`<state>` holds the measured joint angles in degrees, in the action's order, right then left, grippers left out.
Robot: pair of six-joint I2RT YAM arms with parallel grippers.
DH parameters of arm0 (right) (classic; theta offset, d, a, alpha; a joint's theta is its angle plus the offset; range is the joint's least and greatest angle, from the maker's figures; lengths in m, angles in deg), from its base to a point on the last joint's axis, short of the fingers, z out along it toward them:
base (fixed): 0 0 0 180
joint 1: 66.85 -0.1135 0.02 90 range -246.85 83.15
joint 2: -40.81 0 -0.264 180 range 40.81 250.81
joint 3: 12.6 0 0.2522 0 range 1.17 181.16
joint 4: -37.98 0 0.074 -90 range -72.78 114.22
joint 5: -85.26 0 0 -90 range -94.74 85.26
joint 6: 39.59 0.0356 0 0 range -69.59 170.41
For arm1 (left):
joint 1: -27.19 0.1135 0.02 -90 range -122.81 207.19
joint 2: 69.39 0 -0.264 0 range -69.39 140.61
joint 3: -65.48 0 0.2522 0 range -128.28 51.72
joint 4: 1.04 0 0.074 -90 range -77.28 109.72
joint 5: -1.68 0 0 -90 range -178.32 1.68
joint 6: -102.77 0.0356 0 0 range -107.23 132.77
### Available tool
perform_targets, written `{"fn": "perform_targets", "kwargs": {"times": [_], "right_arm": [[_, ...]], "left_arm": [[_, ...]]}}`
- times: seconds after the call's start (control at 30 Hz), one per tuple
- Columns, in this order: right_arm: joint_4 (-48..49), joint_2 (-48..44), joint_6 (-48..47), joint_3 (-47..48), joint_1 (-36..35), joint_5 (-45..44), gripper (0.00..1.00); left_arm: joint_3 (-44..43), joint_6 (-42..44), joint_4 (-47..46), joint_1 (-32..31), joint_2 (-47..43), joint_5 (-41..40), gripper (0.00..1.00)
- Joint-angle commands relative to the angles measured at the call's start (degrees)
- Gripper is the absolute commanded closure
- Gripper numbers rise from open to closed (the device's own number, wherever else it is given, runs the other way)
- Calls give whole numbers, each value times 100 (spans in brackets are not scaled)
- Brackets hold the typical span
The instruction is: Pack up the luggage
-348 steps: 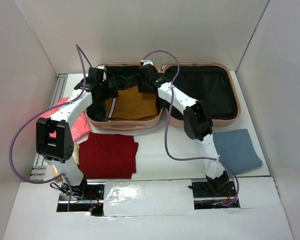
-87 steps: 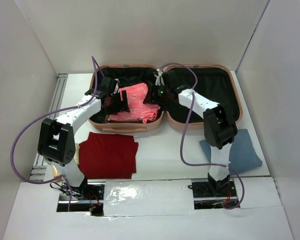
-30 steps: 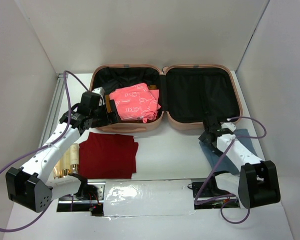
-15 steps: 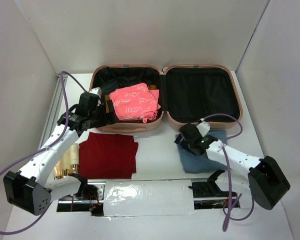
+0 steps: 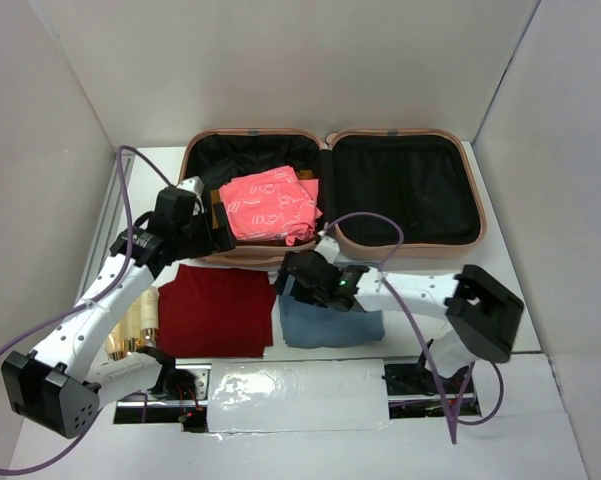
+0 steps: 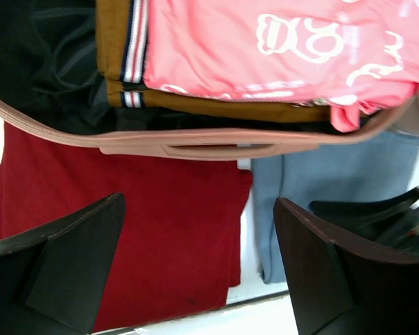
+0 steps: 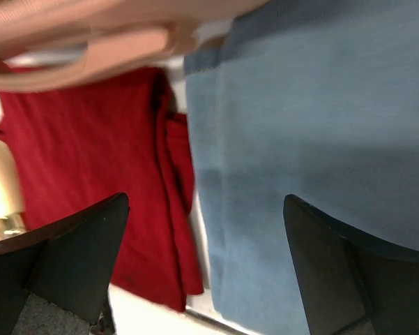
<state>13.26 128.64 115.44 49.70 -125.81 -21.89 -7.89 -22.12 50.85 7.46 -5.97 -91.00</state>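
The blue garment is still outside the luggage (image 5: 405, 248), so I will next move my left gripper back, across the red garment, and down onto the blue edge (image 5: 284, 318) beside it.
The luggage (image 5: 405, 248) lies open at the back of the table, and its right half shows only bare black lining. In its left half a pink folded garment (image 5: 270, 205) rests on a mustard one (image 6: 118, 42). A red folded garment (image 5: 215, 312) lies in front of the left half. Beside it, on the right, lies a blue folded garment (image 5: 335, 322). My right gripper (image 5: 292, 280) hovers open over the blue garment's left edge (image 7: 321, 139), holding nothing. My left gripper (image 5: 218, 232) stands open above the luggage's front rim (image 6: 195, 143), with nothing between its fingers.
A tan and gold object (image 5: 138, 320) lies at the left, between the red garment and my left arm. White walls close in the table on three sides. A foil-covered strip (image 5: 295, 385) runs along the near edge between the arm bases.
My right arm has swept left across the front of the table. The blue garment has gone with it from the right side to just beside the red one. My left gripper has moved aside and risen a little.
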Motion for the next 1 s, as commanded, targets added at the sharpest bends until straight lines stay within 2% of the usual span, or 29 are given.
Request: {"fn": "perform_targets", "kwargs": {"times": [0.0,0.03,0.13,0.23,0.3,0.47,0.57,0.67,0.8,0.97], "right_arm": [[279,-897,18,-388,279,-113,2],[279,-1300,18,-441,341,-113,2],[-247,-1759,-560,-371,403,-245,0],[-1538,-2103,-501,-204,498,-666,0],[-2181,-2506,-291,-544,841,-790,0],[-2506,-3831,-228,-1372,1885,-422,0],[-2569,-4229,-290,-1557,2300,-255,0],[-2787,-4433,-465,-1557,2844,-70,0],[-2658,-4380,-887,-1610,3424,499,0],[-2393,-4266,-1493,-1724,4084,1326,0]], "left_arm": [[98,-53,10,-75,-364,223,0],[99,-53,10,-75,-365,224,0],[213,-53,-147,-215,-365,469,0],[415,-192,-411,-575,-146,628,0],[581,-315,-769,-979,47,890,0],[723,-632,-1491,-2078,845,1207,0],[794,-878,-1957,-2622,1198,1419,0],[698,-1107,-2038,-3036,1795,1209,0],[574,-1396,-1783,-3222,2359,884,0],[951,-1845,-1994,-3362,2158,603,0]]}}
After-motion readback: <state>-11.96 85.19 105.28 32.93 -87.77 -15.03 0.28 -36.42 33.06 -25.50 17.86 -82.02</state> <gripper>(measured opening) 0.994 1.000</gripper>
